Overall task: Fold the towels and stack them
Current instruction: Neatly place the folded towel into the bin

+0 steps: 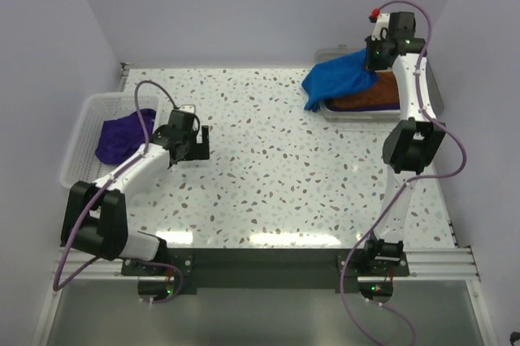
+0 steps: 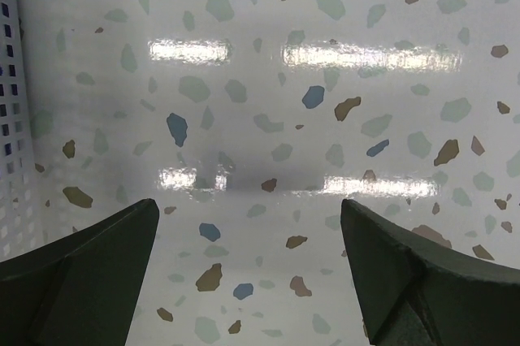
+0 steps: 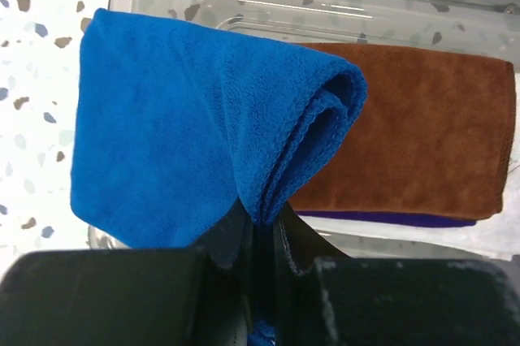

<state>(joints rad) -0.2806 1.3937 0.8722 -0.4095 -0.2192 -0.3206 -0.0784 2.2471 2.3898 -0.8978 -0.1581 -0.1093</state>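
I will carry the blue towel, which still hangs past the tray's rim, with my right gripper toward the rust-brown towel's uncovered end. Then I will lower it there.
My right gripper is shut on a folded royal blue towel, pinching its bunched edge. That blue towel hangs over the left rim of a clear tray at the back right. Inside the tray lies a folded rust-brown towel on top of a purple towel, of which only an edge shows. A second purple towel lies crumpled in the white basket at the left. My left gripper hovers open over the bare speckled table, right of the basket.
The white mesh basket's wall stands just left of my left gripper. Pale walls close the table in at the back and both sides. The right arm reaches up along the right edge.
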